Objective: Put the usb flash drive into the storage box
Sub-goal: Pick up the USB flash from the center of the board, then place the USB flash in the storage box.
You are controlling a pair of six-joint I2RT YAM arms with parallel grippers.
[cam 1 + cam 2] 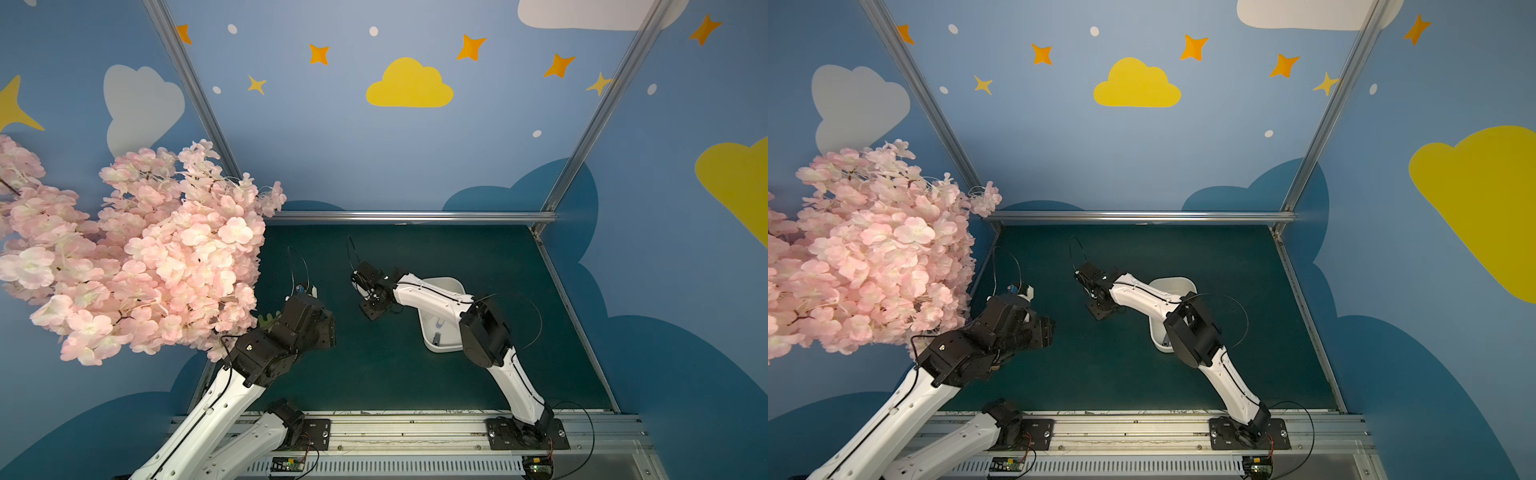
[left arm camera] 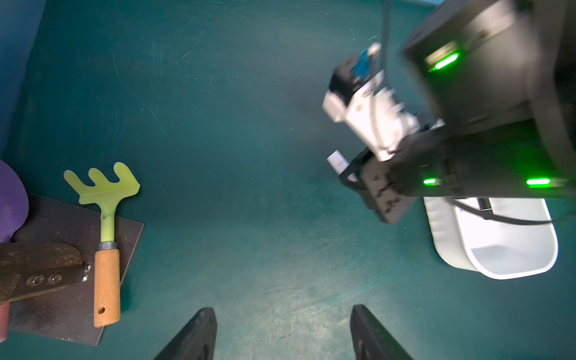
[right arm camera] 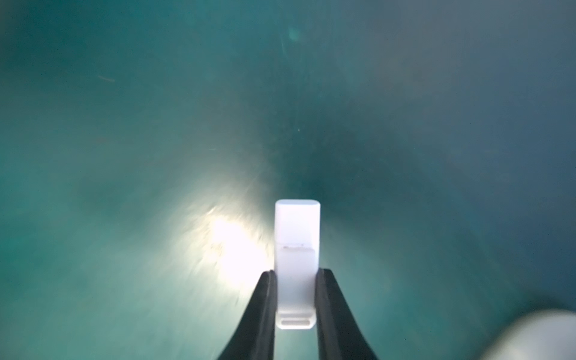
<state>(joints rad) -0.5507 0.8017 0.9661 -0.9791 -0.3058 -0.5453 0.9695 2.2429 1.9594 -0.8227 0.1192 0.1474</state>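
Note:
My right gripper should move back over the bottom of the storage box (image 1: 446, 283) beside the items and let go of the usb flash drive, because the storage box is back beneath the gripper's arm.
A white usb flash drive (image 3: 297, 249) is pinched between the black fingers of my right gripper (image 3: 296, 272), which is shut on it above the green mat. In the left wrist view the drive's tip (image 2: 336, 160) pokes out of that gripper. In both top views the right gripper (image 1: 371, 309) (image 1: 1098, 309) hangs just left of the white storage box (image 1: 446, 283) (image 1: 1177, 282). The right arm covers part of the box. Several small items (image 1: 438, 328) lie inside it. My left gripper (image 2: 283, 311) is open over bare mat, apart from both.
A green toy rake with a wooden handle (image 2: 106, 249) lies on a dark metal plate (image 2: 62, 311) beside a brown trunk (image 2: 37, 265). A pink blossom tree (image 1: 145, 257) overhangs the left side. Metal rails (image 1: 407, 216) border the mat.

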